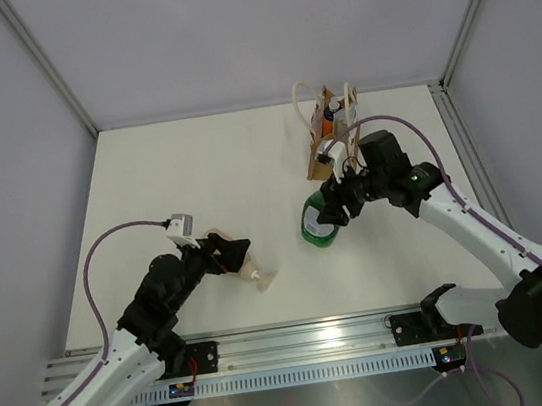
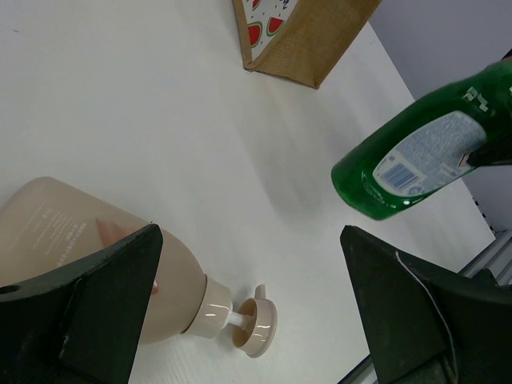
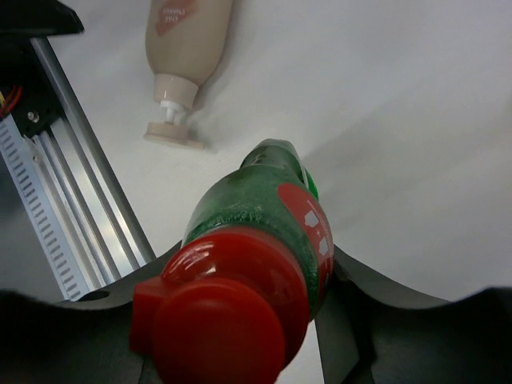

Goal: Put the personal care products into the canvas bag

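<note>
I need to lift the green bottle outward with my right gripper over the rim of the canvas bag's opening, which stands open. Then I need to lower it beside the orange bottle and let go.
The tan canvas bag stands upright at the back right, and an orange bottle with a blue cap shows inside it. My right gripper is shut on the green bottle near its red cap and holds it tilted above the table, in front of the bag. The beige pump bottle lies on its side at front centre. My left gripper is open over it, with the bottle body below the left finger. I cannot make out the squeeze tube.
The metal rail with both arm bases runs along the near edge. Grey walls close the table at the back and sides. The bag's bottom corner and the green bottle show in the left wrist view.
</note>
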### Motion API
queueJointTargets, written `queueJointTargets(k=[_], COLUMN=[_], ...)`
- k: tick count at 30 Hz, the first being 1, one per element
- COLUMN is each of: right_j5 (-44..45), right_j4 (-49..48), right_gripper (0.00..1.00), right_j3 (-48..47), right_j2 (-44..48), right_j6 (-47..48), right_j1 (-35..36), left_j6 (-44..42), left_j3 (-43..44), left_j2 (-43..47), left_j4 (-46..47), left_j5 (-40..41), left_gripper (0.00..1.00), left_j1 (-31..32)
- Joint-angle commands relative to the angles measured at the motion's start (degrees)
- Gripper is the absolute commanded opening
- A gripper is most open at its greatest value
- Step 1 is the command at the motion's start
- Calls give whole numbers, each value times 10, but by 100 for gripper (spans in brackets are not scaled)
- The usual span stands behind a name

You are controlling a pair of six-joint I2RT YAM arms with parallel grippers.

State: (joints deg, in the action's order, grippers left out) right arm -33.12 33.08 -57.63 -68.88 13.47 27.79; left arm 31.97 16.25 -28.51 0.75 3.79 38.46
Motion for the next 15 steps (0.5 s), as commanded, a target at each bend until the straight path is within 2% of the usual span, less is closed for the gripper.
queueJointTargets(k=[1,7,11,15], right_j5=[-67,-77,-82,-77], right_j4=[-50,-61,-76,-106], right_gripper=[0,0,0,0], right_j3=[-110,-228,-305,-376], right_j2=[21,-27,-85,-146], right_j6=[-22,-43,-60,-76], right_j1=[-34,-99,-166,-198], left_j6=[-8,-7,-9,-14], left_j3=[2,-3,-3,-4], left_j2=[19,49,64,68], left_j4=[31,10,0,1], left_j5=[-5,10,16,19], left_gripper=[99,99,99,99], left_j1=[0,0,0,0])
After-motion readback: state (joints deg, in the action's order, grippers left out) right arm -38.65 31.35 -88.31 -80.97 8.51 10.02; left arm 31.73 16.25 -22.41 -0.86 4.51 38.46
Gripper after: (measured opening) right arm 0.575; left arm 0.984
